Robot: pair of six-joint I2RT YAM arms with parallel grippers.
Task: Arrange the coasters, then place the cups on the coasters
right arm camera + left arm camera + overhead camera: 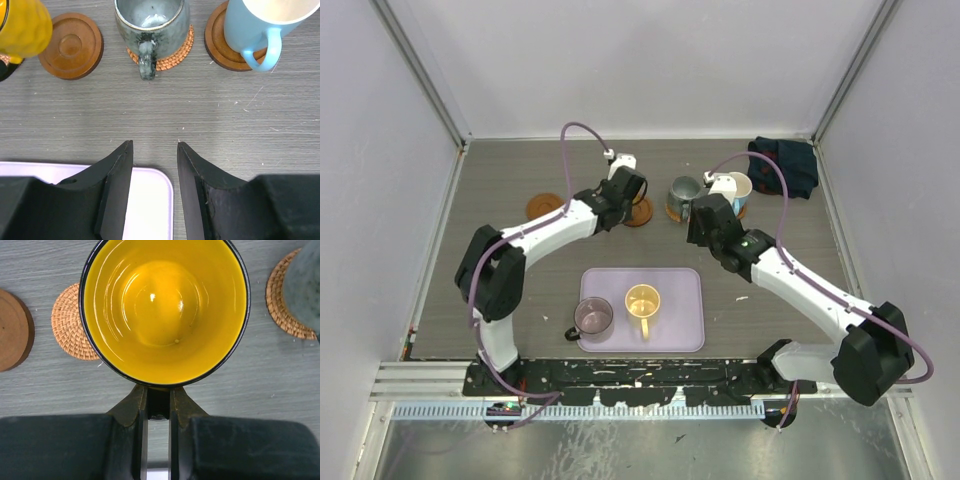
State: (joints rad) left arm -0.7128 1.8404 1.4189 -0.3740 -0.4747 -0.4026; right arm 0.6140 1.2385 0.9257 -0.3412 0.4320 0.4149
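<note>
I will move my left gripper over the wooden coaster by the grey-green cup, because that coaster is bare, then lower the yellow-orange cup onto the coaster's middle and let go.
My left gripper [158, 390] is shut on the handle of the yellow-orange cup [165, 310], which fills the left wrist view over a woven coaster [70, 325]. In the top view that gripper [620, 203] hides the cup. A wooden coaster [12, 330] lies further left. The grey-green cup [152, 27] stands on a woven coaster [175, 55]. The light blue cup [255, 30] stands on a wooden coaster [220, 47]. Between the yellow-orange and grey-green cups lies a bare wooden coaster [71, 46]. My right gripper [155, 145] is open and holds nothing, just short of the grey-green cup.
The lavender tray [680, 320] lies near the arm bases. It holds a cream-yellow cup [642, 300], and a translucent purplish cup [592, 318] sits at its left edge. A dark cloth [783, 165] is bunched in the back right corner. Walls close in three sides.
</note>
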